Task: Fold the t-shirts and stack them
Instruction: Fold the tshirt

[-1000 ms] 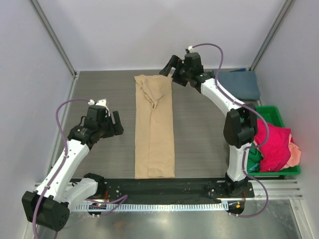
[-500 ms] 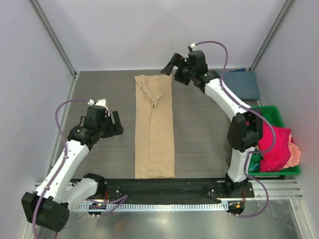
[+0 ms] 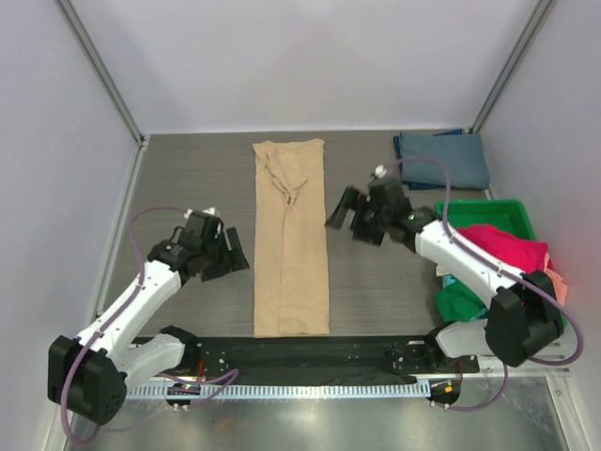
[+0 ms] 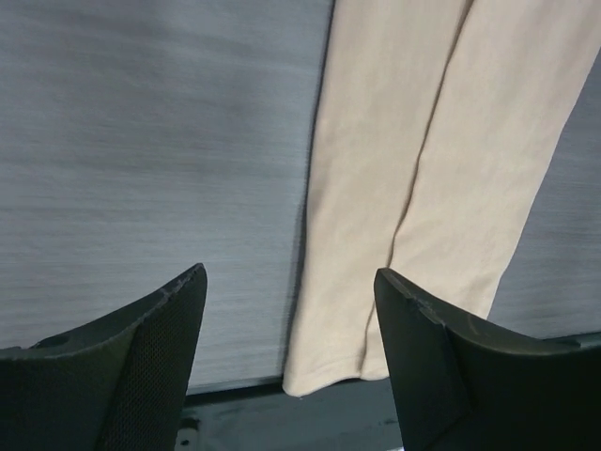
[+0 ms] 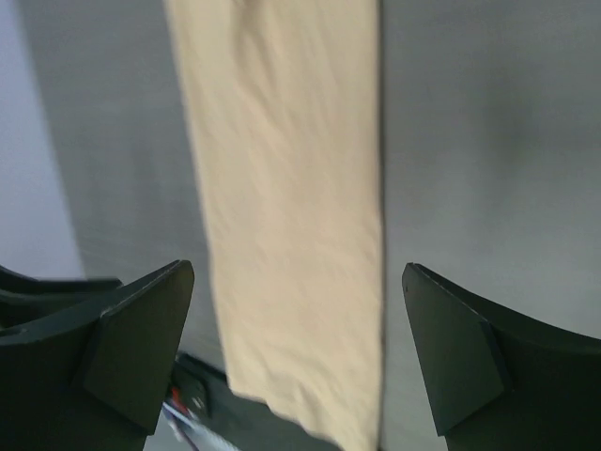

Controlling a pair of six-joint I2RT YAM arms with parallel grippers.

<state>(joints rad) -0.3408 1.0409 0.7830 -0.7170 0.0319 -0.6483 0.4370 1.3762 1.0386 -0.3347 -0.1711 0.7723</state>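
My right gripper is to go back and down onto the tan t-shirt's near corner (image 3: pixel 326 331) on the bin side, because the tan t-shirt (image 3: pixel 291 240) is still lying at full length.
A tan t-shirt (image 3: pixel 291 240) lies folded into a long narrow strip down the middle of the table; it shows in the left wrist view (image 4: pixel 423 178) and the right wrist view (image 5: pixel 291 207). My left gripper (image 3: pixel 238 256) is open and empty, just left of the strip's lower half. My right gripper (image 3: pixel 340 213) is open and empty, just right of the strip's middle. A folded slate blue-grey t-shirt (image 3: pixel 443 158) lies at the back right. Magenta (image 3: pixel 507 258), green (image 3: pixel 460 303) and peach (image 3: pixel 558 287) shirts are heaped in the bin.
A green plastic bin (image 3: pixel 512 214) stands at the right edge of the table. A black rail (image 3: pixel 310 349) runs along the near edge, below the tan strip's end. White walls close in the back and sides.
My right arm has swung from the far end of the tan shirt down to beside its middle. My left gripper has moved nearer and closer to the strip. The shirt has not moved.
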